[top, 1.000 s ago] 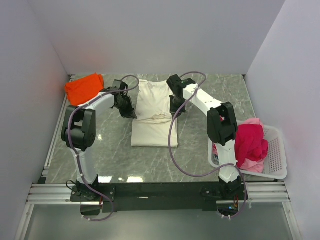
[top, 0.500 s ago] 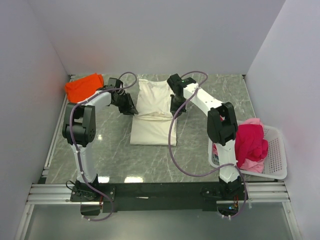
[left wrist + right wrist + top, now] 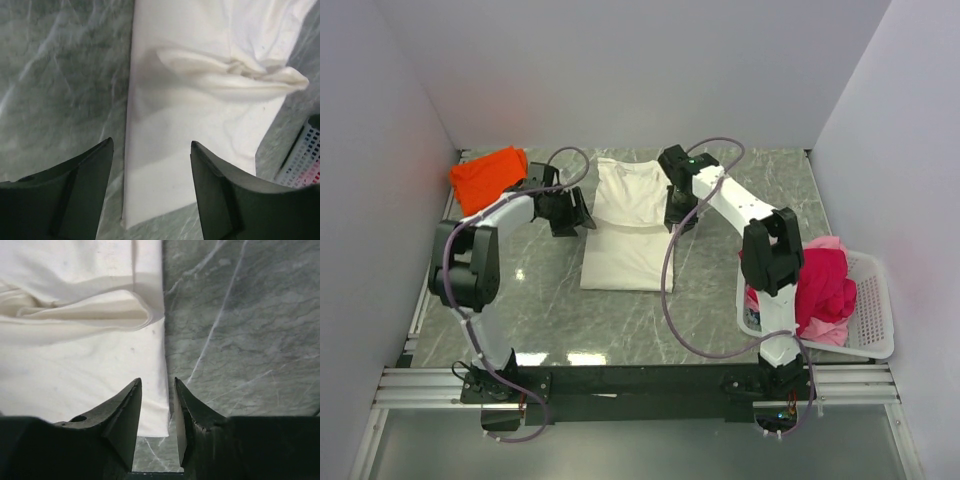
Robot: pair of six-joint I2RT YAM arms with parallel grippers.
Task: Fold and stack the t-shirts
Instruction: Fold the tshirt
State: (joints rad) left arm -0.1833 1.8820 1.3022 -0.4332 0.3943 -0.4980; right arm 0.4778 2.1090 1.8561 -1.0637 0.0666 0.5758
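The long t-shirt's near end is folded up only as far as the middle, so I will next bring my right gripper back and down onto the cream t-shirt's near corner [image 3: 670, 289] [image 3: 164, 432] on the basket side.
A cream t-shirt [image 3: 625, 235] lies flat mid-table, narrowed into a long strip, with a rumpled ridge across its middle [image 3: 235, 75]. My left gripper [image 3: 582, 215] hangs at the shirt's left edge. In the left wrist view it [image 3: 151, 141] is open wide, with only cloth [image 3: 200, 125] and table below. My right gripper [image 3: 677, 222] is at the shirt's right edge. In the right wrist view it [image 3: 157, 379] is open a little, above the cloth's edge [image 3: 75, 365] and holding nothing. An orange t-shirt [image 3: 488, 175] sits folded at the back left. A crimson-red t-shirt [image 3: 820, 285] and a pink one [image 3: 832, 332] lie in the basket.
The white lattice basket [image 3: 873, 300] stands at the right near edge, and its corner shows in the left wrist view [image 3: 305, 155]. White walls close in the grey marble table [image 3: 540, 310] on three sides. A metal rail runs along the near edge.
Both grippers have opened and let go of the cream shirt's fold, which now rests on the cloth. The left arm's elbow has swung left; its gripper has moved slightly left too.
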